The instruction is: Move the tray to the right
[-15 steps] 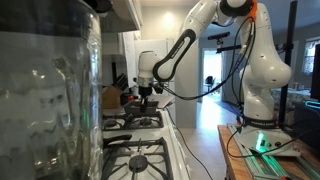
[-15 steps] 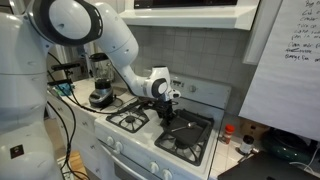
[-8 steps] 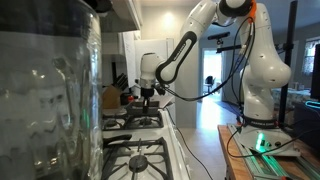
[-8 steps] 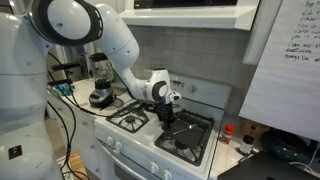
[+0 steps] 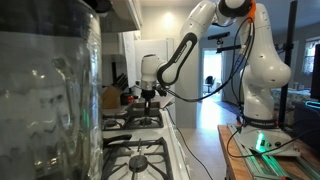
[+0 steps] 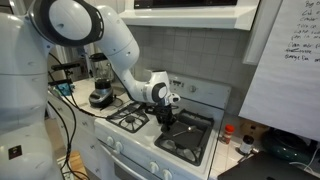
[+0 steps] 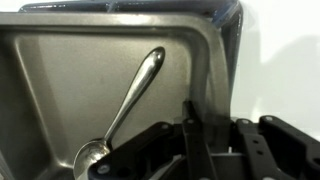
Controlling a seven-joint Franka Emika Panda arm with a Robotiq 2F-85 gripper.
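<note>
Next, my gripper lowers the tray slightly onto the black grate showing past its rim (image 5: 139,121) (image 7: 231,42), then opens.
The tray (image 7: 70,70) fills the wrist view: dark grey metal, flat, with a shallow rim, and a metal spoon (image 7: 130,92) lies in it. My gripper (image 7: 200,135) is shut on the tray's right rim, one finger inside the rim and one outside. In both exterior views the gripper (image 6: 167,113) (image 5: 150,96) hangs low over the stove between the burners. The tray itself is plain to see there on the black grates.
The white stove (image 6: 140,140) has black grates (image 6: 190,130). A blender (image 6: 100,80) stands on the counter beside it. A large glass jar (image 5: 50,90) blocks the near side of an exterior view. A large sheet of paper with handwriting hangs past the stove.
The wrist and gripper have shifted slightly down and sideways over the stove; the grip on the tray's rim looks unchanged.
</note>
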